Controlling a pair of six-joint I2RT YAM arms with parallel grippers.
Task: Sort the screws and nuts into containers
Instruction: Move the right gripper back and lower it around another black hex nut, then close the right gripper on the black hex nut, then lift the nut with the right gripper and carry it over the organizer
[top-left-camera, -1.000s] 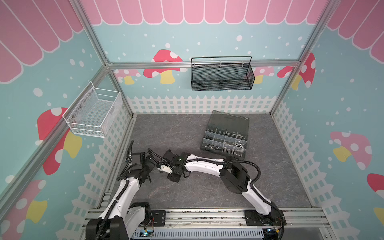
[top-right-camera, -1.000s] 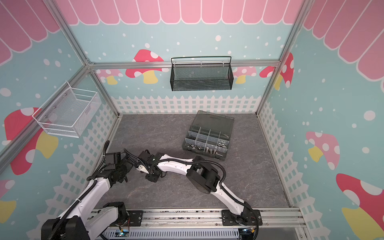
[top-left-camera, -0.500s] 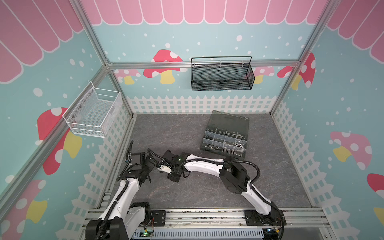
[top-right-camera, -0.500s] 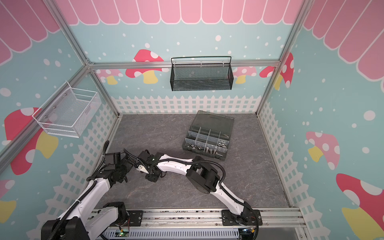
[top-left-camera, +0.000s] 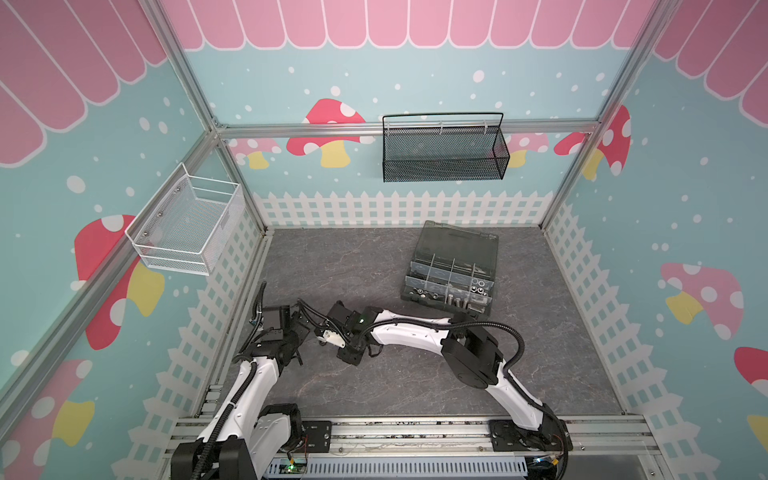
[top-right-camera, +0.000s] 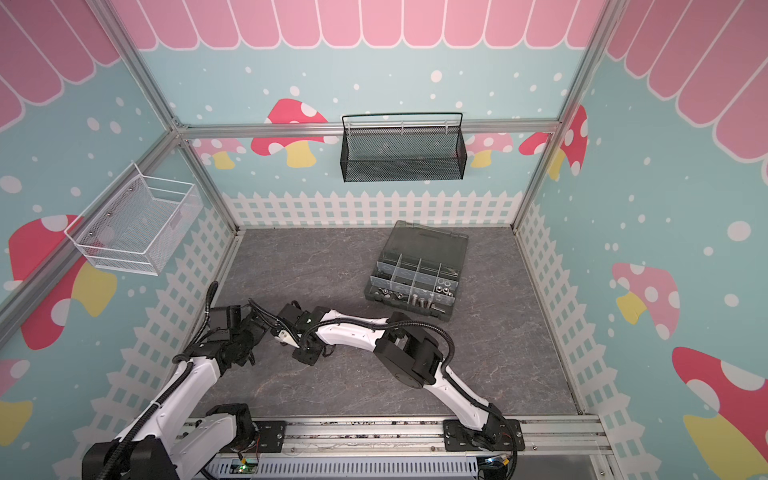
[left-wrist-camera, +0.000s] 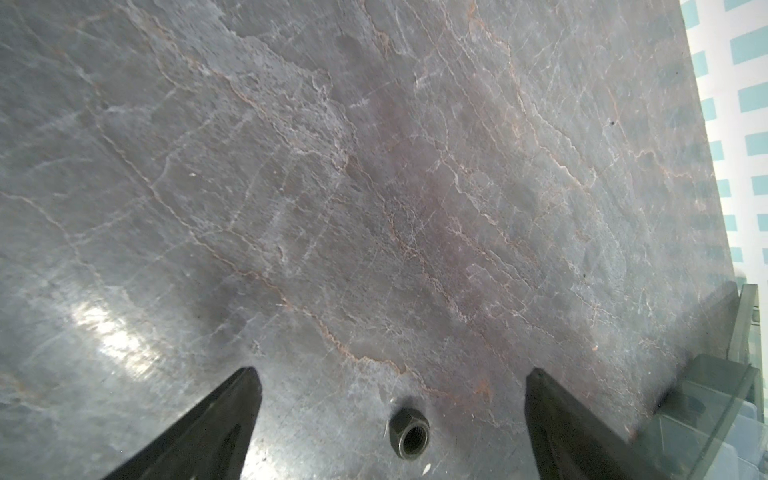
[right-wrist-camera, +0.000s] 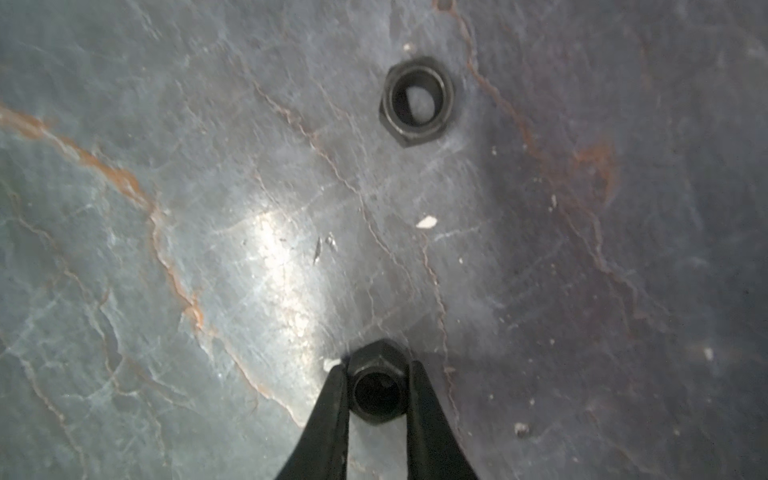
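Observation:
The lid lies open, so the right gripper should next lift, carry the black nut outward to the organizer box, go down over a middle container (top-left-camera: 441, 275) and release the nut.
My right gripper (right-wrist-camera: 376, 368) is shut on a small black nut (right-wrist-camera: 376, 388), its two thin fingers pressed on opposite flats, low over the grey stone floor. A second black nut (right-wrist-camera: 417, 101) lies flat on the floor beyond it. My left gripper (left-wrist-camera: 391, 372) stands open, and a black nut (left-wrist-camera: 409, 432) lies on the floor between its wide-apart fingers, touching neither. In both top views the two grippers (top-left-camera: 320, 338) (top-right-camera: 253, 326) meet at the front left. The grey organizer box (top-left-camera: 451, 270) (top-right-camera: 415, 270) sits open at the back right; its containers hold silver screws (top-left-camera: 455, 300) and nuts (top-left-camera: 480, 284).
A black mesh basket (top-left-camera: 442, 151) hangs on the back wall and a white wire basket (top-left-camera: 187, 226) on the left wall. A corner of the organizer box (left-wrist-camera: 727, 395) shows in the left wrist view. The left wall stands close to the left arm.
The right gripper's jaws have closed onto the black nut. Both arms have stayed almost where they were, and the left gripper has stayed open.

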